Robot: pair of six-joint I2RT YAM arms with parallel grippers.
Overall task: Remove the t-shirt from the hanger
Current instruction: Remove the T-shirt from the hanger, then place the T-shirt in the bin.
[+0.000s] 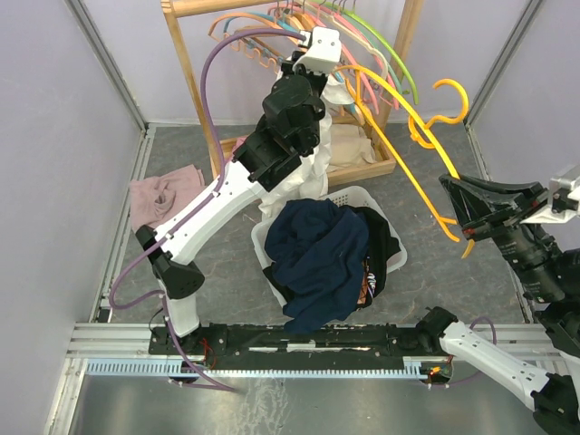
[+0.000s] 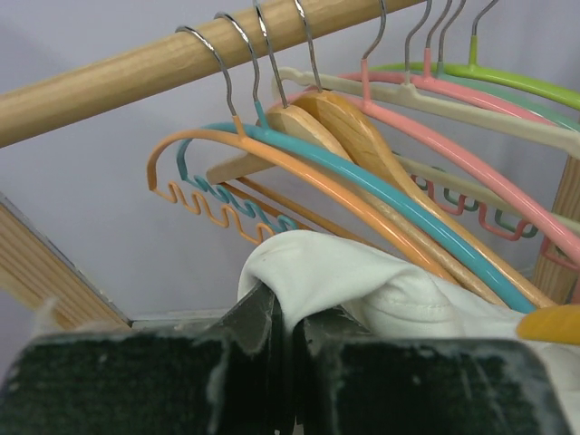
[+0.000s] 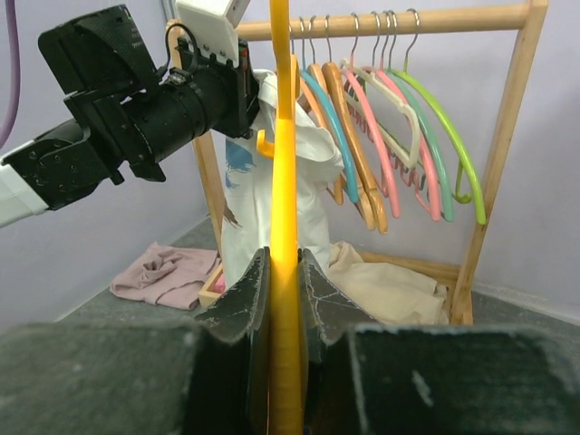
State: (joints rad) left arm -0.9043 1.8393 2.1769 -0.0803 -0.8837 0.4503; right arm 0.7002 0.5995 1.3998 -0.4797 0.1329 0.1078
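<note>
The left gripper draws back and down over the navy clothes next and releases the t-shirt, as their white basket stands below it, nearer my base.
A white t-shirt hangs from my left gripper in front of the rack. My left gripper is up at the t-shirt's top and shut on a fold of its white fabric; a bit of the yellow hanger shows beside it. My right gripper is shut on the hanger's lower end, and the hanger arm runs straight up between its jaws. In the right wrist view the t-shirt droops below my left gripper, behind the hanger and free of it.
A wooden rack rod carries several coloured hangers. A white basket with navy clothes stands in the middle. A pink garment lies at the left and a cream garment at the rack's base.
</note>
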